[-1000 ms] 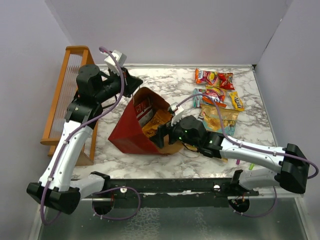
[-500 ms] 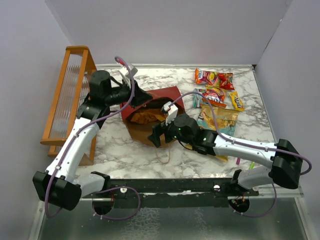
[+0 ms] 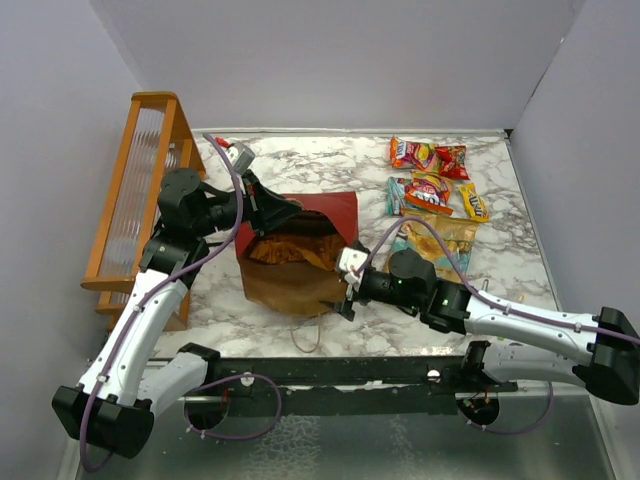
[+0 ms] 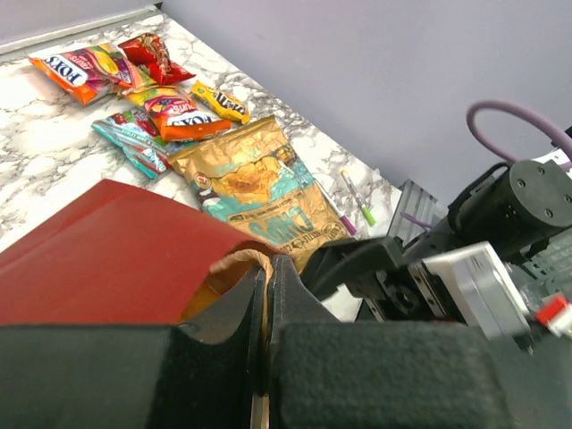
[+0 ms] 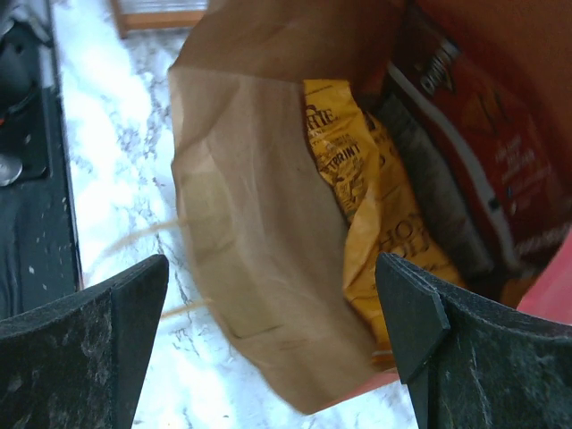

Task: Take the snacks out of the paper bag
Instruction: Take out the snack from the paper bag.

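Observation:
My right gripper is about to go left in the top view, in through the bag's opening onto the orange packet's creased edge, since it faces that opening.
The paper bag (image 3: pixel 335 206), dark red outside and brown inside, lies on the marble table with its mouth toward the near edge. My left gripper (image 3: pixel 286 212) is shut on the bag's tan twisted handle (image 4: pixel 239 259) at the far rim. At the bag's mouth my right gripper (image 3: pixel 346 292) stands open, its fingers either side of the brown lower wall (image 5: pixel 259 268). Inside the bag I see a yellow-orange snack packet (image 5: pixel 359 183) and a red one (image 5: pixel 487 156). Several more snacks (image 3: pixel 432 190) lie on the table to the right, among them a large gold bag (image 4: pixel 259 183).
An orange wooden rack (image 3: pixel 140 180) stands along the left side. A pink pen (image 3: pixel 475 322) and a green pen (image 3: pixel 503 331) lie near the right arm. Grey walls enclose the table on three sides.
The bag has gone from propped up with its mouth toward the right to lying flatter, mouth toward the near edge. My left gripper moved back toward me with the handle. My right gripper drew back out of the mouth.

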Controlling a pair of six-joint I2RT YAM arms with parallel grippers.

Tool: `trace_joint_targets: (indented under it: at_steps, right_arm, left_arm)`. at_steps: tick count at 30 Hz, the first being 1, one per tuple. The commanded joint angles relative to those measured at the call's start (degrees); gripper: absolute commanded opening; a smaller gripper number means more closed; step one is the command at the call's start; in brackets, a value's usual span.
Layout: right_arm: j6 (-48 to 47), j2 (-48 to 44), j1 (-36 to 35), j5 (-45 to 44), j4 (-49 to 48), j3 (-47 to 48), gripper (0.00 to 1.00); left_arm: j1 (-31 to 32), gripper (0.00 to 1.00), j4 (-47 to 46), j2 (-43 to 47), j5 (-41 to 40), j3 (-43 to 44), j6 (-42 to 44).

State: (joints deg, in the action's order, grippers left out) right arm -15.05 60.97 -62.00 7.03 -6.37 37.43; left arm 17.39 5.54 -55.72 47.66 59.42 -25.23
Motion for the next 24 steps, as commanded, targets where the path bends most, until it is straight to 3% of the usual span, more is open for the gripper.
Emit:
trace_joint_targets:
  at_steps: [1, 8, 17, 24]
  right_arm:
    - [-17.46, 0.18, -2.24, 3.02, -3.65, -0.38, 0.99]
    - [-28.07, 9.52, -6.0, 0.54, -3.75, 4.35, 1.0]
    - [-30.48, 30.32, -7.91, -24.32, -10.64, 14.53, 0.93]
    - [-34.06, 43.52, -4.08, -28.64, -13.28, 21.92, 0.89]
  left_arm:
    - [0.15, 0.0, -2.91, -0.26, -1.14, 2.11, -2.71]
    - [0.08, 0.0, -3.31, -1.04, -2.92, 2.1, -3.89]
    - [0.14, 0.0, -4.68, 0.52, -4.46, 0.15, -5.45]
    - [0.12, 0.0, -5.18, 1.05, -3.83, -0.76, -5.71]
